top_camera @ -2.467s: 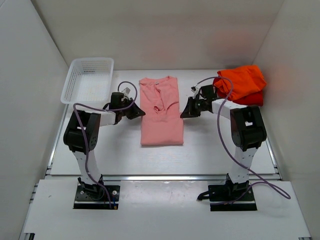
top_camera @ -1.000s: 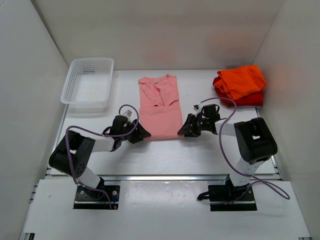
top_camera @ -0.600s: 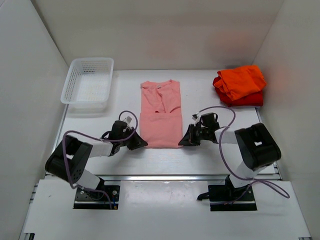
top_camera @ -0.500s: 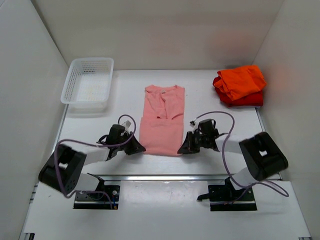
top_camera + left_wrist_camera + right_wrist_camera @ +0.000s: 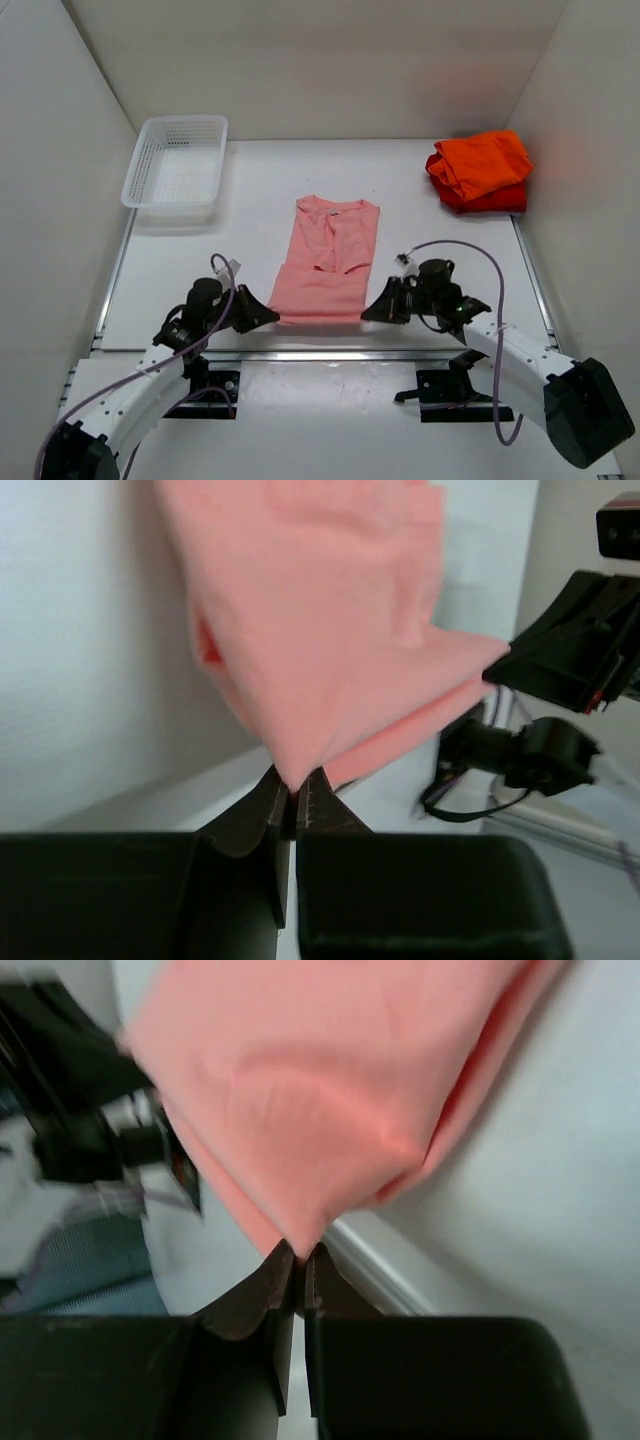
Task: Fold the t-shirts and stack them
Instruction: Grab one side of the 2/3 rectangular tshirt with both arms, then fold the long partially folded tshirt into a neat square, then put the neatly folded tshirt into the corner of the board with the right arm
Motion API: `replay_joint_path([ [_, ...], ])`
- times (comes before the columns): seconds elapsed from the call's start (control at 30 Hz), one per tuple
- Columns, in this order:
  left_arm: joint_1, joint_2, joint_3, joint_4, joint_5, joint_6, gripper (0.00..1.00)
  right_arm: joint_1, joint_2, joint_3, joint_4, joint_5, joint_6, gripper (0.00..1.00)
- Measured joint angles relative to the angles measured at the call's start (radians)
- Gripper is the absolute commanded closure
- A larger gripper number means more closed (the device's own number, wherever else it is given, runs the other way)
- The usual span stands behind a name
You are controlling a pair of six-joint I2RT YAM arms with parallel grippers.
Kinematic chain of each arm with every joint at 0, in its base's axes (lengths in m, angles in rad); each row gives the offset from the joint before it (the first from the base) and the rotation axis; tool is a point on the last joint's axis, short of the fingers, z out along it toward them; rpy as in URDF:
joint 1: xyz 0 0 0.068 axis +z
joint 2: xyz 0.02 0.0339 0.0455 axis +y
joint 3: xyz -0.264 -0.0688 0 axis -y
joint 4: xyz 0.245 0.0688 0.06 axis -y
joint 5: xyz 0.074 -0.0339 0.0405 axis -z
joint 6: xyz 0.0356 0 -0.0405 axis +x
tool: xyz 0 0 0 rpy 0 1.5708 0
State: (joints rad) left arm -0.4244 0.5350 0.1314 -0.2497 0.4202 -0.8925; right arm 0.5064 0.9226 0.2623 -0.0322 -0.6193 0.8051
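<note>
The robot next needs to lift the pinched corner with its right gripper, carry it outward onto the collar end (image 5: 366, 211), which lies outward of the gripper, and let go of it there to fold the shirt in half.
The salmon-pink collared t-shirt (image 5: 325, 265) lies folded lengthwise near the table's front edge, collar away from me. My left gripper (image 5: 270, 317) is shut on its near left corner (image 5: 290, 770). My right gripper (image 5: 368, 314) is shut on its near right corner (image 5: 300, 1240). Both wrist views show pink cloth pinched between closed jaws and spreading away from them. The bright orange t-shirt (image 5: 485, 160) lies folded on top of the red t-shirt (image 5: 497, 199) at the back right.
A white plastic mesh basket (image 5: 176, 160) stands at the back left. The table's front rail (image 5: 320, 352) runs just below both grippers. White walls close in the left, right and back.
Both grippers have moved toward the front edge, dragging the pink shirt's near hem with them. The shirt has slid nearer. The orange and red stack has not moved.
</note>
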Motion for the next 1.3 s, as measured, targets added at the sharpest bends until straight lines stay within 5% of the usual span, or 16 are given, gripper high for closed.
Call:
replay_joint_path([
  [0.13, 0.032, 0.296, 0.266, 0.063, 0.022, 0.013, 1.00, -0.257, 0.076, 0.187, -0.044, -0.129, -0.036, 1.00],
  [0.23, 0.092, 0.606, 0.533, 0.185, 0.041, 0.040, 1.00, -0.372, 0.279, 0.411, -0.041, -0.199, -0.074, 1.00],
  [0.27, 0.108, 0.727, 0.639, 0.203, 0.042, 0.055, 0.92, -0.400, 0.375, 0.499, -0.022, -0.212, -0.085, 1.00],
  [0.33, 0.129, 0.963, 0.864, 0.254, 0.040, 0.095, 0.73, -0.436, 0.534, 0.644, 0.012, -0.232, -0.099, 0.60],
  [0.4, 0.158, 1.169, 1.059, 0.286, 0.037, 0.112, 0.62, -0.470, 0.704, 0.785, 0.041, -0.235, -0.119, 0.40],
  [0.47, 0.202, 1.341, 1.193, 0.356, 0.051, 0.095, 0.44, -0.492, 0.853, 0.903, 0.054, -0.220, -0.135, 0.31],
  [0.6, 0.290, 1.509, 1.178, 0.460, 0.118, 0.023, 0.42, -0.514, 0.964, 0.922, 0.029, -0.151, -0.164, 0.25],
  [0.87, 0.290, 1.510, 0.916, 0.546, 0.206, -0.029, 0.39, -0.442, 0.973, 0.843, 0.023, -0.073, -0.191, 0.21],
  [0.97, 0.279, 1.501, 0.916, 0.557, 0.204, -0.024, 0.39, -0.415, 0.997, 0.843, 0.042, -0.061, -0.185, 0.12],
  [1.3, 0.285, 1.510, 1.054, 0.510, 0.100, 0.042, 0.39, -0.409, 1.023, 0.843, 0.080, -0.050, -0.169, 0.13],
])
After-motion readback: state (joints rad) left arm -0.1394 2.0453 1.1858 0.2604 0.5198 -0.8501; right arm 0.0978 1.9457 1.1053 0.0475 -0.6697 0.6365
